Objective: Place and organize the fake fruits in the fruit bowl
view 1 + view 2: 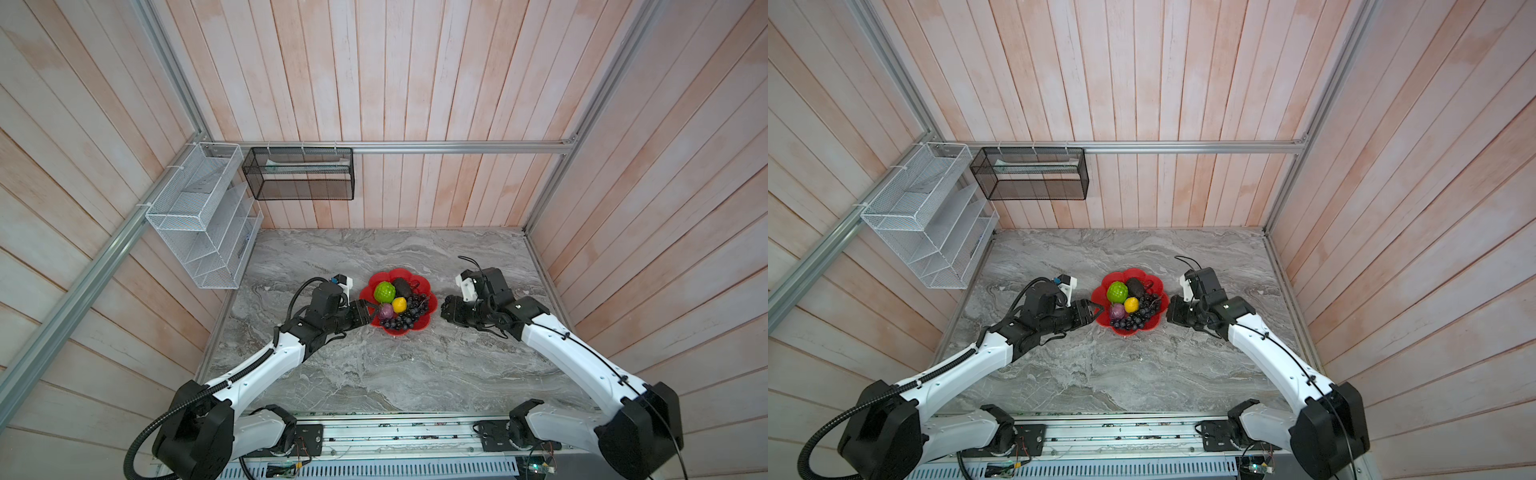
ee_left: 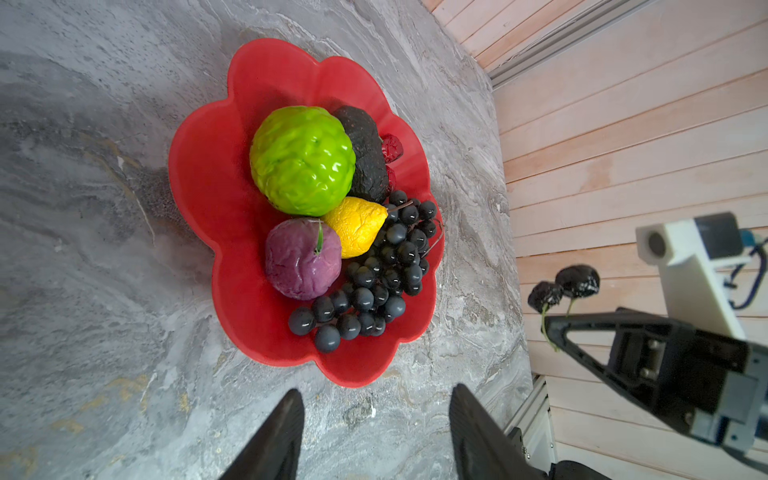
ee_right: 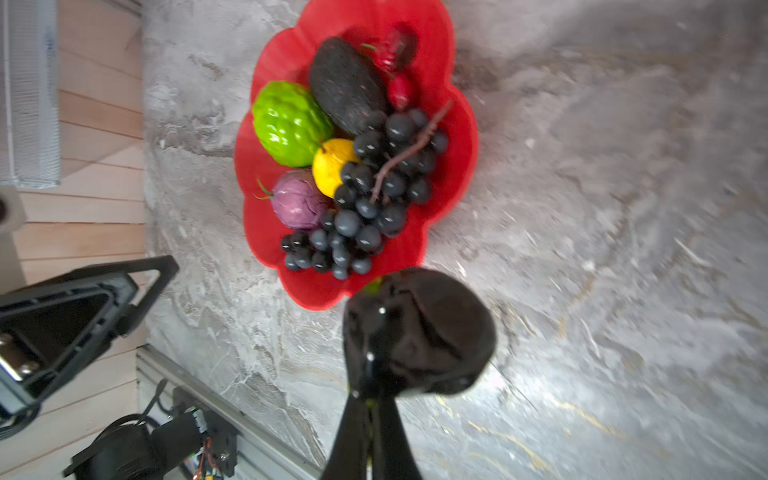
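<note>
Next, my right gripper moves outward across and down and releases the cherry stems. The black oval's end by the grapes (image 1: 407, 293) (image 3: 365, 117) lies below and outward of its hover outside the bowl's rim.
The red scalloped fruit bowl (image 1: 367, 293) (image 1: 1100, 296) (image 2: 199, 166) (image 3: 457, 124) sits mid-table. In it lie a bumpy green ball (image 1: 385, 292) (image 2: 303, 160), a black avocado-like oval (image 2: 365, 153), a yellow fruit (image 2: 355, 226), a purple fruit (image 2: 301, 264), a dark grape bunch (image 2: 374, 282) (image 3: 374, 199) and a red cherry pair (image 2: 392, 147). My left gripper (image 1: 374, 309) (image 2: 376, 395) hovers open and empty at the bowl's left rim. My right gripper (image 1: 445, 307) (image 3: 370, 415), just right of the bowl, is shut on the stems of a black cherry pair (image 3: 419, 332) (image 2: 565, 286).
A white wire rack (image 1: 199, 216) hangs on the left wall and a black mesh basket (image 1: 299, 174) on the back wall, both above the grey marble table (image 1: 374, 374). Plank walls close in three sides. A metal rail (image 1: 395, 436) runs along the front edge.
</note>
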### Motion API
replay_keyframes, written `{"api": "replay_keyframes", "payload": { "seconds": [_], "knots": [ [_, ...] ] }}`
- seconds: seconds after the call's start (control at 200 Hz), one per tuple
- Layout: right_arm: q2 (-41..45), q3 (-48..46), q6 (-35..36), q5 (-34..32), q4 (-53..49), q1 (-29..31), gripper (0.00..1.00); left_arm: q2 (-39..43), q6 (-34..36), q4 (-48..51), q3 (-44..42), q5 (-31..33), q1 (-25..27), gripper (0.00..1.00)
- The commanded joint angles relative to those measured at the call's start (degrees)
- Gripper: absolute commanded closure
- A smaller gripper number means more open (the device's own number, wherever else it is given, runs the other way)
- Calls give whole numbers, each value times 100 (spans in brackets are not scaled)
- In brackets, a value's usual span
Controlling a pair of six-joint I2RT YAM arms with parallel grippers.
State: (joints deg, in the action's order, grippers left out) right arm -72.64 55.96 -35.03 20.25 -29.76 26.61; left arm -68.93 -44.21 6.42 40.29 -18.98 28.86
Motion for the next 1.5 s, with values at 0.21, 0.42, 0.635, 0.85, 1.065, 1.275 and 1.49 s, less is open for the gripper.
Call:
{"api": "replay_keyframes", "payload": {
  "seconds": [0.21,0.42,0.635,0.85,1.065,1.275,1.49],
  "knots": [
    [-1986,1224,943,1478,1164,-141,99,409,-37,447,-60,257,-30,41],
    [-2776,1387,767,1884,1704,-208,99,404,43,630,58,247,-30,41],
    [-3044,1280,611,1879,1945,-282,99,359,8,547,27,248,-30,41],
    [-3285,1241,614,2007,2066,-450,91,258,66,570,121,232,-30,41],
    [-3398,1199,611,2176,2147,-449,88,204,35,518,161,211,-30,41],
    [-3262,1304,822,1967,1847,-447,75,194,44,553,197,236,-30,41],
    [-3001,1589,1251,1385,1336,-447,68,214,17,618,185,248,-30,41]
  ]
}}
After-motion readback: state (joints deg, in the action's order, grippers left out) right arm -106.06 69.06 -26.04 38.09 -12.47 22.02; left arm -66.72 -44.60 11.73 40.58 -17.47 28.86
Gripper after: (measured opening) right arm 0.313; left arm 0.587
